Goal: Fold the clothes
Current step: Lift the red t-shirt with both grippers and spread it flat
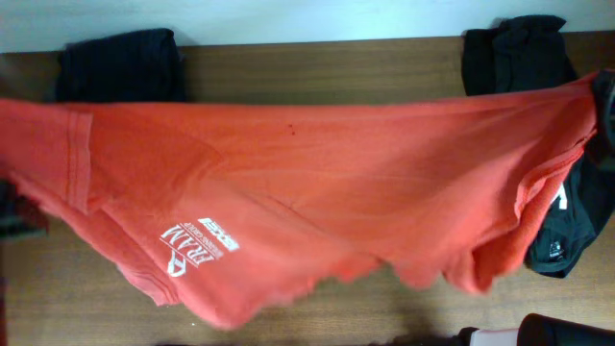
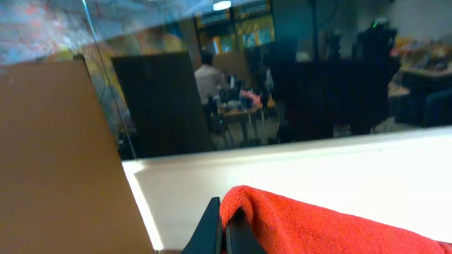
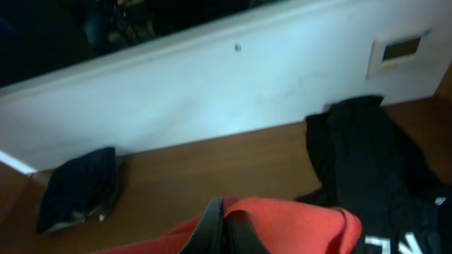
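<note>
I will bring my right gripper outward and down to bare table (image 3: 272, 159) beside the black cloth and release the shirt's edge, as the shirt (image 3: 296, 222) hangs above the table.
The red-orange T-shirt (image 1: 317, 183) hangs stretched wide across the table, held up by its two upper corners. Its white lettering (image 1: 197, 248) faces up at the lower left, and its lower edge sags toward the front. My left gripper (image 2: 224, 227) is shut on a fold of the shirt's fabric (image 2: 304, 226). My right gripper (image 3: 223, 227) is shut on another fold of the shirt (image 3: 296, 222). In the overhead view my right gripper is partly visible at the frame's right edge in front of the cloth.
A dark navy folded pile (image 1: 120, 65) lies at the back left, also in the right wrist view (image 3: 78, 187). A black garment with white letters (image 1: 567, 226) lies at the right, with more black cloth (image 1: 519, 53) at the back right. The brown table (image 1: 327, 67) ends at a white wall.
</note>
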Available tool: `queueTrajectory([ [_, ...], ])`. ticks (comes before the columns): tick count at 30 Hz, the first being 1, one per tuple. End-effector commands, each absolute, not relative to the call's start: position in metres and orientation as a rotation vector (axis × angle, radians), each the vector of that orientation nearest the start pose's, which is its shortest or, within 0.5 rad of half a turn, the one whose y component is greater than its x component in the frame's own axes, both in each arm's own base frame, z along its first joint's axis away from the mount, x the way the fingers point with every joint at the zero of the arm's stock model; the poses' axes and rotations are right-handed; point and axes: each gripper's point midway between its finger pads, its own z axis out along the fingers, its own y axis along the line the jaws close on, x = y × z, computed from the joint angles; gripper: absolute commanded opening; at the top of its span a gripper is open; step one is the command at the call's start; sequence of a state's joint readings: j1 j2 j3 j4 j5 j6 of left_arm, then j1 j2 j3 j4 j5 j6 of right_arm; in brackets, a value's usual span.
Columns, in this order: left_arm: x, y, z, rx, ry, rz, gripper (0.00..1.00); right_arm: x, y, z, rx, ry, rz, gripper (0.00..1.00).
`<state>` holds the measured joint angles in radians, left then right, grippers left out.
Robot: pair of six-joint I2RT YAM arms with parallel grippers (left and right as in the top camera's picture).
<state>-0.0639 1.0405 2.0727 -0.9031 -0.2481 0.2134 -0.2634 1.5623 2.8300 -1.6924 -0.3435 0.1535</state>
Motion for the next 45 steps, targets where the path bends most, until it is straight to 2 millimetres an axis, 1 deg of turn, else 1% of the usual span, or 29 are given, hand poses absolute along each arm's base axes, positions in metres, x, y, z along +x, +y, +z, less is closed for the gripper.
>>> queueTrajectory([
  [1, 0.242, 0.037, 0.59, -0.014, 1.563, 0.365, 0.0, 0.277, -0.017, 0.503, 0.236, 2.081, 0.291, 0.04],
  [2, 0.262, 0.035, 0.574, -0.014, 1.63, 0.355, 0.0, 0.285, -0.02, 0.49, 0.245, 2.131, 0.298, 0.04],
  [7, 0.315, 0.031, 0.529, -0.014, 1.796, 0.326, 0.0, 0.318, -0.029, 0.445, 0.266, 2.28, 0.32, 0.04],
  [8, 0.334, 0.028, 0.509, -0.011, 1.862, 0.308, 0.0, 0.333, -0.032, 0.429, 0.28, 2.326, 0.333, 0.04],
  [11, 0.367, 0.02, 0.471, 0.001, 1.985, 0.266, 0.0, 0.361, -0.032, 0.398, 0.274, 2.397, 0.358, 0.04],
  [14, 0.4, 0.011, 0.428, 0.048, 2.111, 0.233, 0.0, 0.39, -0.027, 0.364, 0.253, 2.462, 0.386, 0.04],
  [17, 0.432, 0.009, 0.384, 0.067, 2.223, 0.241, 0.0, 0.422, -0.018, 0.325, 0.226, 2.519, 0.412, 0.04],
  [20, 0.465, 0.007, 0.335, 0.083, 2.322, 0.249, 0.0, 0.458, -0.007, 0.281, 0.187, 2.554, 0.434, 0.04],
  [21, 0.474, 0.007, 0.322, 0.088, 2.346, 0.251, 0.0, 0.467, -0.005, 0.27, 0.177, 2.558, 0.437, 0.04],
  [23, 0.496, 0.006, 0.292, 0.095, 2.383, 0.254, 0.0, 0.491, 0.002, 0.244, 0.15, 2.559, 0.444, 0.04],
  [26, 0.527, 0.003, 0.254, 0.1, 2.408, 0.254, 0.0, 0.524, 0.011, 0.211, 0.115, 2.542, 0.445, 0.04],
  [27, 0.538, 0.002, 0.24, 0.101, 2.411, 0.254, 0.0, 0.538, 0.013, 0.199, 0.107, 2.529, 0.441, 0.04],
  [29, 0.558, 0.0, 0.219, 0.101, 2.403, 0.245, 0.0, 0.563, 0.015, 0.181, 0.095, 2.49, 0.438, 0.04],
  [32, 0.584, -0.008, 0.196, 0.112, 2.372, 0.205, 0.0, 0.592, 0.018, 0.162, 0.121, 2.43, 0.452, 0.04],
  [33, 0.59, -0.01, 0.19, 0.115, 2.363, 0.195, 0.0, 0.597, 0.018, 0.158, 0.137, 2.419, 0.458, 0.04],
  [35, 0.598, -0.014, 0.182, 0.121, 2.352, 0.187, 0.0, 0.602, 0.018, 0.153, 0.15, 2.41, 0.463, 0.04],
  [37, 0.6, -0.017, 0.182, 0.126, 2.344, 0.184, 0.0, 0.602, 0.018, 0.153, 0.148, 2.411, 0.461, 0.04],
  [45, 0.609, -0.024, 0.192, 0.129, 2.289, 0.176, 0.0, 0.606, 0.015, 0.157, 0.146, 2.388, 0.449, 0.04],
])
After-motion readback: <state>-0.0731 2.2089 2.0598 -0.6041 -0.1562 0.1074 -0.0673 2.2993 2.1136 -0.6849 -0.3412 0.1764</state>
